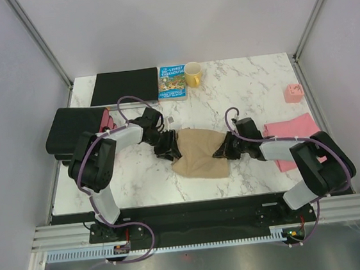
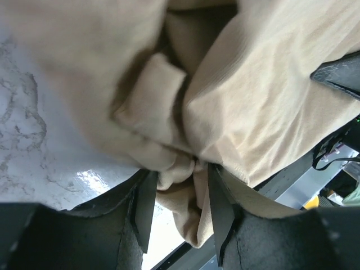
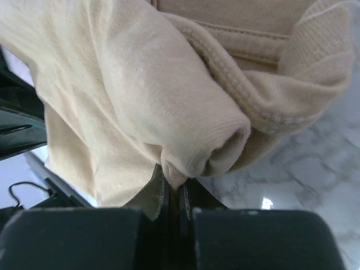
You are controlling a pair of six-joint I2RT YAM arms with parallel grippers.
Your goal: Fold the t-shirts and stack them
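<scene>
My right gripper is going to move up, go to the right in the top view and come down over the pink t-shirt [image 1: 292, 129] to let go, because that one is already flat.
The tan t-shirt [image 1: 198, 152] lies bunched in the middle of the table, between my two grippers. At its left edge, my left gripper [image 1: 167, 146] has a thick wad of tan cloth [image 2: 180, 180] between its fingers [image 2: 220, 202], which stand fairly wide around it. My right gripper [image 1: 223, 150] is at the shirt's right edge. In the right wrist view its jaws [image 3: 173, 183] are pressed together on a thin fold of the tan cloth [image 3: 140, 101], close to a ribbed hem. The pink t-shirt [image 1: 292, 129] lies flat at the right, partly under my right arm.
A black drawer box [image 1: 70, 130] stands at the left edge. Along the back are a black notebook [image 1: 124, 86], a blue book [image 1: 172, 82] and a yellow mug [image 1: 193, 74]. A small pink block [image 1: 293, 92] sits at the far right.
</scene>
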